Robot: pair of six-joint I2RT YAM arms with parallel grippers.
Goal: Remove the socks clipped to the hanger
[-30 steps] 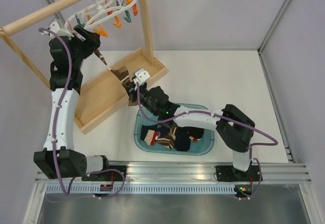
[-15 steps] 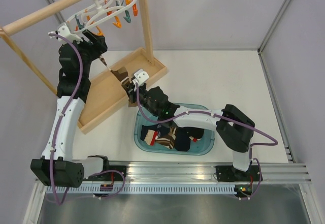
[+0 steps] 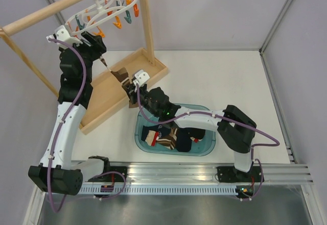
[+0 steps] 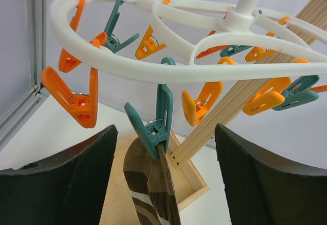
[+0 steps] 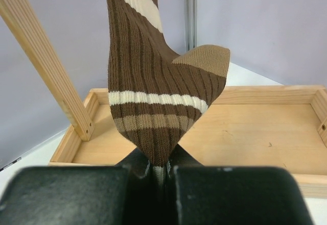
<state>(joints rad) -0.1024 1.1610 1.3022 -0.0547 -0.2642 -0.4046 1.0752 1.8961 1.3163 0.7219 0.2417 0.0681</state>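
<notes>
I need to move my right gripper back and down over the socks in the basin next and let go of the striped sock there, because the removed socks are already in the basin.
The white oval hanger (image 3: 102, 11) hangs by its hook from the wooden pole, with orange and teal clips dangling. In the left wrist view (image 4: 153, 71) one teal clip (image 4: 156, 128) grips the top of a brown, tan and white striped sock (image 4: 151, 189). My left gripper (image 3: 96, 42) is open just below the ring, its pads (image 4: 61, 184) either side of that clip and sock without touching. My right gripper (image 3: 132, 88) is shut on the sock's lower end (image 5: 158, 97), which stretches taut between clip and gripper (image 5: 162, 170). Several removed socks (image 3: 171, 137) lie in the basin.
A teal basin (image 3: 205, 150) sits in front of the right arm. The wooden rack has a slanted pole (image 3: 46, 14), an upright post (image 3: 148, 26) and a shallow wooden tray base (image 3: 97, 100) under the hanger. Grey walls and a metal frame close the back and sides.
My left arm has drawn back a little toward the front, with its open gripper under the hanger around the teal clip. The right gripper keeps hold of the sock and has not moved.
</notes>
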